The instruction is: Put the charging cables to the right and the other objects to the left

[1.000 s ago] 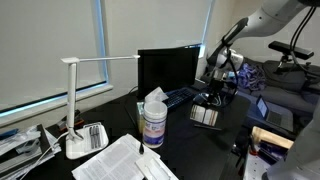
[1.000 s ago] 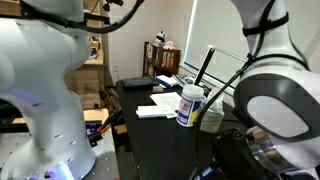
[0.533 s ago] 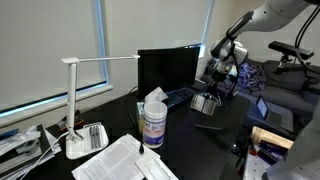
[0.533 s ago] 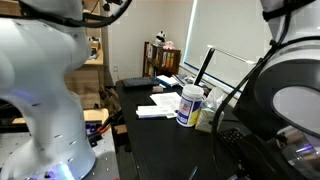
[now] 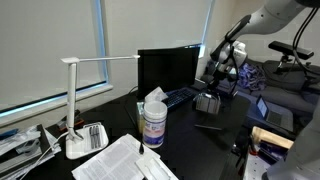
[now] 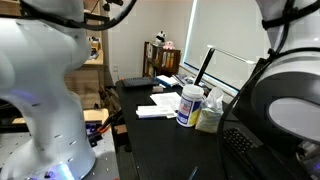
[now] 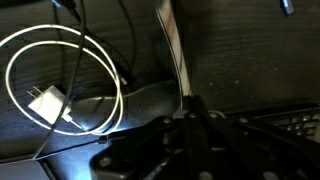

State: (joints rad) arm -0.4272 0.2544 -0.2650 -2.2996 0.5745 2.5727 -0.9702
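Observation:
The spot on the desk near the dark stick is bare, so my gripper should next move toward the wipes canister and down to release the flat object there.
My gripper [image 5: 213, 90] hangs over the desk to the right of the monitor, shut on a thin flat object with a striped face [image 5: 207, 102], held above the desk. In the wrist view the object [image 7: 176, 50] shows edge-on, running up from the closed jaws [image 7: 194, 108]. A white charging cable [image 7: 90, 55] lies coiled on the dark desk at the left, with its white plug [image 7: 48, 103] inside the coil. Black cables [image 7: 128, 30] cross over it. The gripper is out of frame in an exterior view.
A black monitor [image 5: 167, 68] and keyboard [image 5: 183, 96] stand behind the gripper. A wipes canister [image 5: 153, 120] [image 6: 188, 105], a white desk lamp [image 5: 80, 141] and papers [image 5: 120, 160] fill the near desk. A thin dark stick [image 5: 207, 127] lies below the gripper.
My gripper has risen slightly with the flat striped object, which was already held well above the desk. Nothing else has moved.

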